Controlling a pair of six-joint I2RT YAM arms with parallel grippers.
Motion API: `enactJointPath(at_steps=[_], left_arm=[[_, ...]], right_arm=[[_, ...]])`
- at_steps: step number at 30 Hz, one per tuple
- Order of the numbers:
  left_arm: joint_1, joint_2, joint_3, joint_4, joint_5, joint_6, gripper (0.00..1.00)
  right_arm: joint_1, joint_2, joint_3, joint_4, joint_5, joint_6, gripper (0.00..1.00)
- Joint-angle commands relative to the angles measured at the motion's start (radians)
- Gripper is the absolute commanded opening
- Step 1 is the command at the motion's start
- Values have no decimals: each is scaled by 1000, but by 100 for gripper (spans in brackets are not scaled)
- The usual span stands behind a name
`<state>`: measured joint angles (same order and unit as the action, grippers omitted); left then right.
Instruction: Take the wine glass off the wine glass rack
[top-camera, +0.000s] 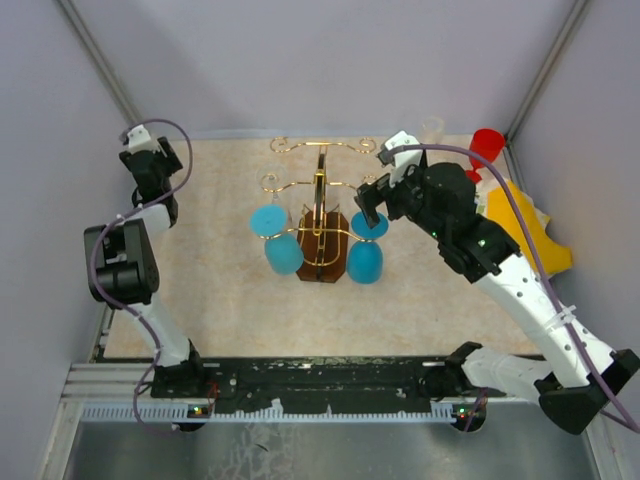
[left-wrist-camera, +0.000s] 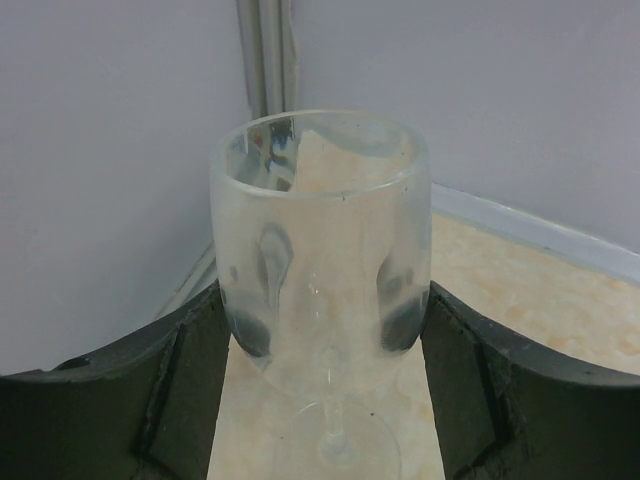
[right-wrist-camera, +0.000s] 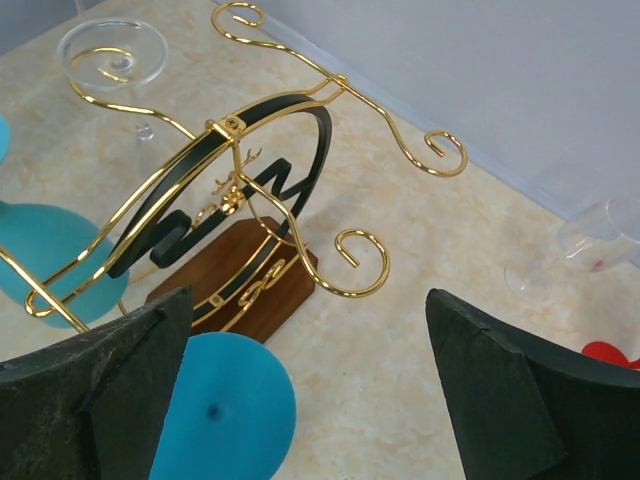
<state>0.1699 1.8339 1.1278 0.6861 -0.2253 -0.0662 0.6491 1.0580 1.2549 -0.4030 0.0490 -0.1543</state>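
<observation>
My left gripper holds the upright clear wine glass by the glass's bowl. It should next lower the glass onto the far corner of the table and release the glass's bowl.
The gold wire wine glass rack (top-camera: 321, 190) (right-wrist-camera: 345, 95) stands on its brown base mid-table. Two blue wine glasses hang upside down from it, one on the left (top-camera: 276, 240) (right-wrist-camera: 50, 262) and one on the right (top-camera: 365, 252) (right-wrist-camera: 225, 412). A clear glass (top-camera: 270, 183) (right-wrist-camera: 112, 55) hangs on a back left loop. My right gripper (top-camera: 372, 206) (right-wrist-camera: 310, 400) is open just above the right blue glass's foot, which lies by its left finger. At the far left corner, my left gripper (top-camera: 150, 160) (left-wrist-camera: 325, 335) is shut on an upright clear wine glass (left-wrist-camera: 320, 250), fingers pressed on both sides of the bowl.
A clear glass (top-camera: 432, 127) (right-wrist-camera: 600, 232), a red cup (top-camera: 487, 146) and a yellow object (top-camera: 530, 235) sit at the back right, behind my right arm. Grey walls close in the table on three sides.
</observation>
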Motion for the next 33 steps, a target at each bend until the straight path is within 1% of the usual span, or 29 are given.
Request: enactJointPath(at_steps=[1, 6, 9, 20, 23, 27, 31, 33], left_arm=[[1, 59, 11, 216, -83, 39, 62], [1, 122, -8, 365, -101, 44, 59], [0, 160, -13, 442, -109, 59, 60], [13, 261, -16, 522, -121, 9, 59], [14, 280, -31, 568, -110, 6, 60], [13, 295, -19, 541, -90, -8, 61], [14, 308, -25, 533, -88, -12, 66], [13, 308, -29, 532, -85, -8, 72]], right_arm=[[-49, -7, -21, 120, -48, 50, 99], [-94, 28, -39, 166, -88, 92, 99], [-100, 43, -42, 194, -102, 99, 99], [-124, 78, -36, 221, -135, 112, 99], [-130, 83, -38, 222, -138, 113, 99], [-135, 90, -43, 225, -144, 114, 99], [-136, 97, -48, 234, -146, 117, 99], [-135, 100, -48, 232, -152, 117, 99]])
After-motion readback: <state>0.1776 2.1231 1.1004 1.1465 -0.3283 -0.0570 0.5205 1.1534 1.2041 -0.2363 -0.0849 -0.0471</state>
